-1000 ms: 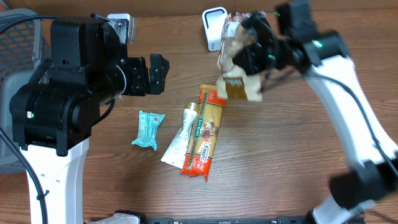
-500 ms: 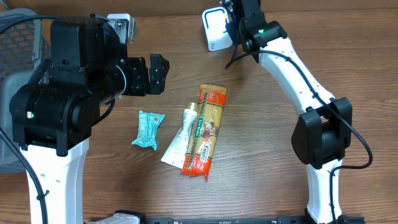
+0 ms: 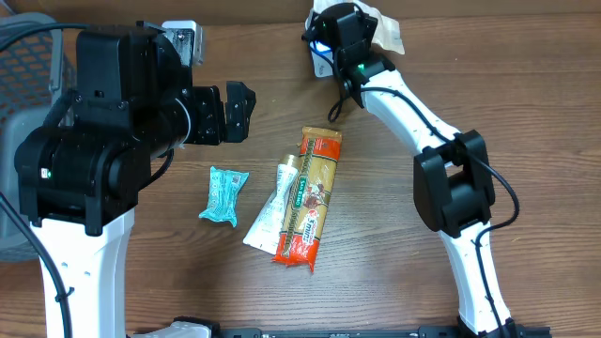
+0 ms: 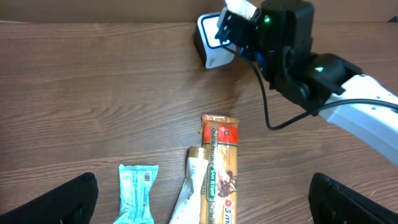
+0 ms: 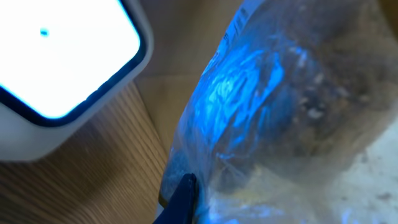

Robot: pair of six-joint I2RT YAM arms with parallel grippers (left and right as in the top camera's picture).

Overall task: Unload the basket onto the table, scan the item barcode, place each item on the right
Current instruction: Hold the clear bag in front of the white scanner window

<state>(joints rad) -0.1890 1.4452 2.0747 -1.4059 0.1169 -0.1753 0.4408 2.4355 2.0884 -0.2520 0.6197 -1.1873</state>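
Note:
The robot's right hand needs to swing to the right in the overhead view, away from the scanner [image 3: 317,54] and back, and release the bag there, since that part of the tabletop is bare.
My right gripper [image 3: 349,30] is shut on a clear snack bag [image 3: 383,28] at the back of the table, right beside the white scanner [image 3: 317,54]. In the right wrist view the bag [image 5: 280,93] fills the right half of the frame and glows blue. The scanner's bright face [image 5: 62,56] sits close at upper left, and one blue finger [image 5: 181,198] presses the bag's edge. The left wrist view shows the scanner [image 4: 210,42] with the right gripper [image 4: 249,25] at it. My left gripper [image 3: 240,111] hangs open, high over the left side, holding nothing.
A teal packet [image 3: 223,194], a white tube [image 3: 274,207] and a red-and-gold pasta packet [image 3: 312,197] lie side by side mid-table. A grey mesh basket [image 3: 23,56] stands at the far left edge.
The right arm has swung the snack bag from the right of the scanner up and left, close to its face. The left arm has not moved.

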